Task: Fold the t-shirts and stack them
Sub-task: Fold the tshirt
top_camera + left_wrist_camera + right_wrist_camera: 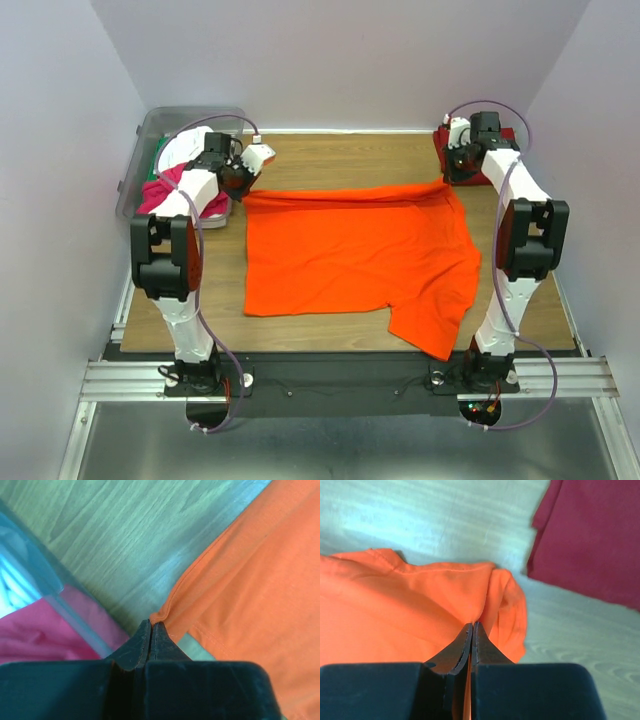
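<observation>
The orange shirt's two far corners are both pinched, so the robot will pull its left gripper back and down onto the shirt's edge by the bin (214,642) and let go.
A bright orange t-shirt (355,255) lies spread on the wooden table, one sleeve hanging toward the near edge. My left gripper (240,182) is shut on its far left corner (161,614). My right gripper (455,172) is shut on its far right corner (492,597). A dark red t-shirt (592,535) lies folded at the far right, mostly hidden behind the right arm in the top view (441,138). Magenta (160,192), white (190,145) and green cloth sit in the bin; the magenta shows in the left wrist view (35,635).
A clear plastic bin (150,130) stands at the far left of the table, its wall close to my left gripper (75,615). Bare wood (340,160) lies beyond the orange shirt.
</observation>
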{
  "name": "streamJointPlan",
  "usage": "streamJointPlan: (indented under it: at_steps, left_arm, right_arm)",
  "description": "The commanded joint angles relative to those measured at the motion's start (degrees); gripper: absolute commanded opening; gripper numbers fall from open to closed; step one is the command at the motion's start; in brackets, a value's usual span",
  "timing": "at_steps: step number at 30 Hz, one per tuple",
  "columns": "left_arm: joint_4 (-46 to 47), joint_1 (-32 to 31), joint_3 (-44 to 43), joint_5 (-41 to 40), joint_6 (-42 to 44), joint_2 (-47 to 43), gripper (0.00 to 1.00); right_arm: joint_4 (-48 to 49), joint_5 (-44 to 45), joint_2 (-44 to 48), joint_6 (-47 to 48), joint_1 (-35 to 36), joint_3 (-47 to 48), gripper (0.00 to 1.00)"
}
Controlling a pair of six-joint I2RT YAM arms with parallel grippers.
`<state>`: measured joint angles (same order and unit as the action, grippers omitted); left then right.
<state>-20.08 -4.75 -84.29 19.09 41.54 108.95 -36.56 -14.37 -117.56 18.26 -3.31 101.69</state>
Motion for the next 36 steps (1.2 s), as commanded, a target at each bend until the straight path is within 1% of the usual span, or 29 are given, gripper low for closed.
streamJointPlan:
  at_steps: [1,8,15,24,31,36]
  left_arm:
    - [2.15,0.45,2.81,0.07,2.23,-7.34,0.0]
    - [1.27,0.45,6.33,-0.02,3.72,-9.28,0.0]
    - [1.27,0.36,11.77,-0.02,5.48,-10.95,0.0]
    - [2.4,-0.87,17.49,-2.39,6.89,-8.93,0.0]
    - [2.94,-1.13,18.37,-4.94,7.15,-6.29,0.0]
    - [2.58,-1.31,18.46,-5.82,7.42,-6.29,0.0]
  right_arm:
    - [1.93,-0.04,6.28,1.34,-0.03,-1.84,0.01]
    - [1.84,0.04,9.98,2.13,0.06,-7.99,0.01]
    - [1.93,-0.48,13.14,3.27,0.06,-15.81,0.01]
    - [3.42,-0.13,13.58,4.15,0.06,-25.04,0.01]
    - [4.04,1.36,12.18,5.55,0.06,-28.3,0.01]
    - [4.12,2.42,11.65,5.73,0.06,-28.74,0.01]
